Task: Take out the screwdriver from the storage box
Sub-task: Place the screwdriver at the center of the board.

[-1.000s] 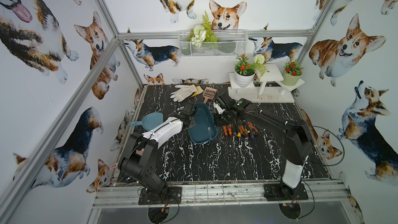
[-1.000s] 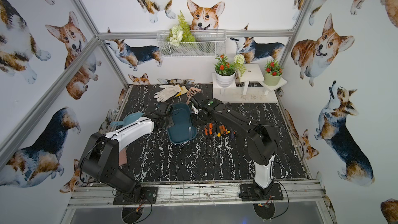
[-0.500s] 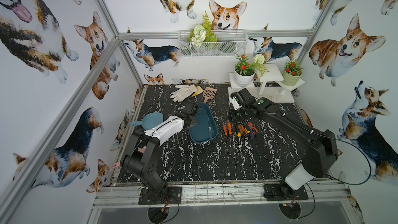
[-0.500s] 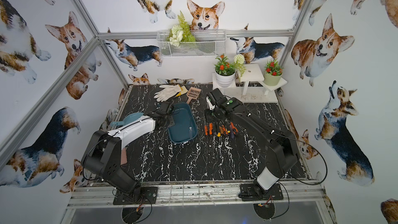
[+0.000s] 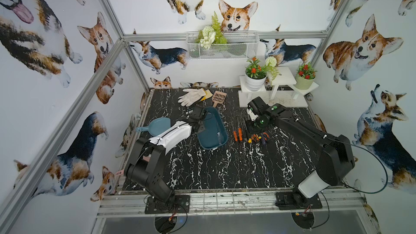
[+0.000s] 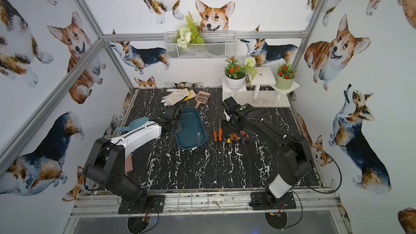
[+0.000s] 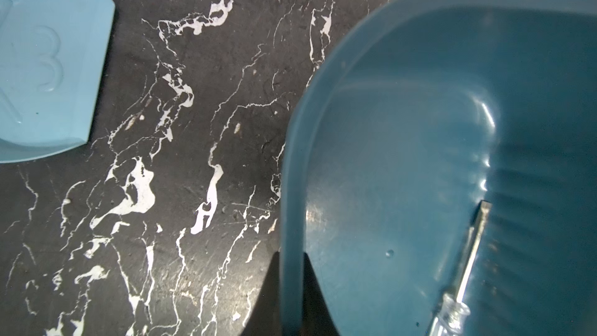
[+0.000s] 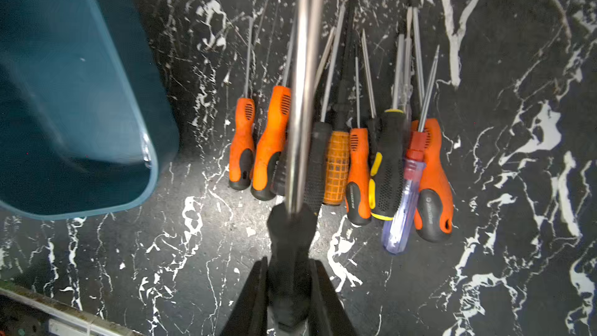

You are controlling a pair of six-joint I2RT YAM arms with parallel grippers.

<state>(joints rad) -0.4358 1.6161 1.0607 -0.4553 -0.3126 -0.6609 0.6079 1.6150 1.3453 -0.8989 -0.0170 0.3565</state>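
The black-handled screwdriver still hangs above the other screwdrivers, so the robot's right gripper will come down onto the row [image 5: 255, 137] [image 8: 350, 173] beside the amber gridded handle and let go of it there.
The storage box [image 5: 209, 129] [image 6: 189, 127] is a dark teal tray at mid table. My left gripper [image 7: 290, 256] [image 5: 198, 129] is shut on its left rim. A clear-handled screwdriver [image 7: 465, 269] [image 5: 218, 136] lies inside along the right wall. My right gripper [image 8: 290, 263] [image 5: 251, 129] is shut on the black handle of a silver-shafted screwdriver [image 8: 302, 92]. It holds this one just above a row of several screwdrivers [image 8: 355, 163] [image 5: 249, 136] lying on the table right of the box [image 8: 64, 92].
A light blue scoop [image 5: 157, 126] [image 7: 42, 59] lies left of the box. White gloves [image 5: 191, 96] and a tan slotted scoop [image 5: 218, 97] lie behind it. A white stand with plant pots [image 5: 276, 82] fills the back right corner, below a wire basket [image 5: 222, 46].
My right gripper has carried the black-handled screwdriver rightward from over the box and down toward the row on the table. My left gripper has kept its hold on the rim.
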